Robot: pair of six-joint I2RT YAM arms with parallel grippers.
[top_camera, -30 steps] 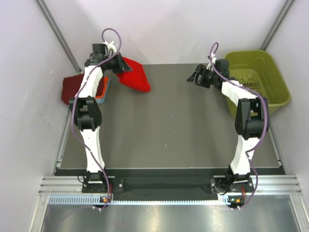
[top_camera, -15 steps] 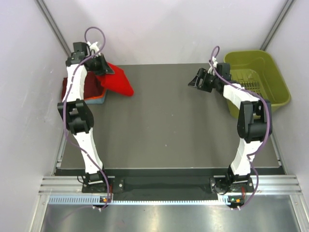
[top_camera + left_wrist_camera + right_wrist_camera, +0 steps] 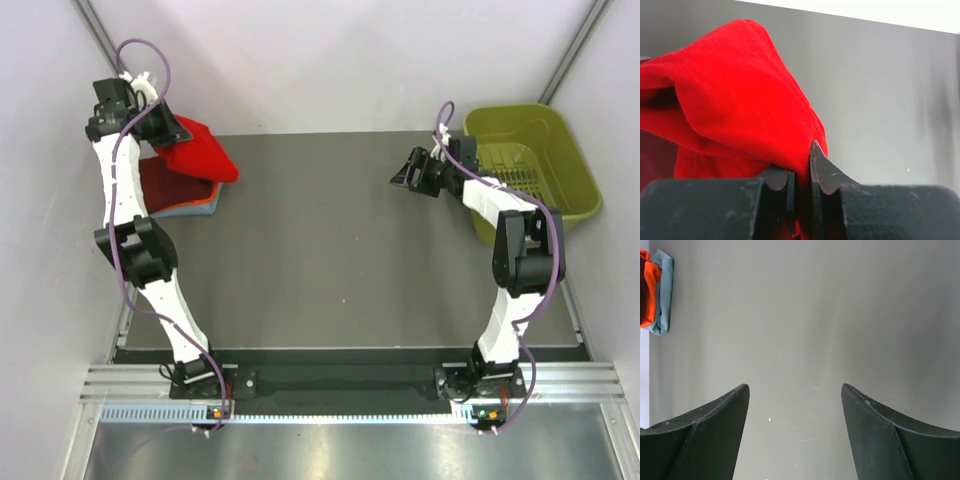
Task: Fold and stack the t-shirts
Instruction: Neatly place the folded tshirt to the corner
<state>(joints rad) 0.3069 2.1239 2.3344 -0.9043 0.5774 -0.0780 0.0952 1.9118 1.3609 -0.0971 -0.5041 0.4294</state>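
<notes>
My left gripper should turn next and go down over the dark maroon t-shirt (image 3: 170, 183) (image 3: 655, 156) to let go of the red one, because the red cloth sticks out past the stack's edge.
My left gripper (image 3: 162, 128) is shut on the folded bright red t-shirt (image 3: 198, 152) and holds it over the stack at the table's far left. In the left wrist view the red t-shirt (image 3: 735, 110) hangs from between the closed fingers (image 3: 822, 170). The stack holds a dark maroon t-shirt (image 3: 170, 183) on top, with orange and grey-blue edges (image 3: 205, 205) beneath. The right wrist view shows the stack's orange and grey-blue edge (image 3: 657, 290) far off. My right gripper (image 3: 405, 168) is open and empty above the table's far right part, its fingers (image 3: 715, 425) wide apart.
An olive-green plastic basket (image 3: 560, 190) stands at the table's far right edge, just behind the right arm. The dark grey table (image 3: 340, 260) spreads between the arms. White walls close in on both sides.
My left gripper has carried the red t-shirt leftward and up, from just right of the stack to over it. The right arm has barely moved.
</notes>
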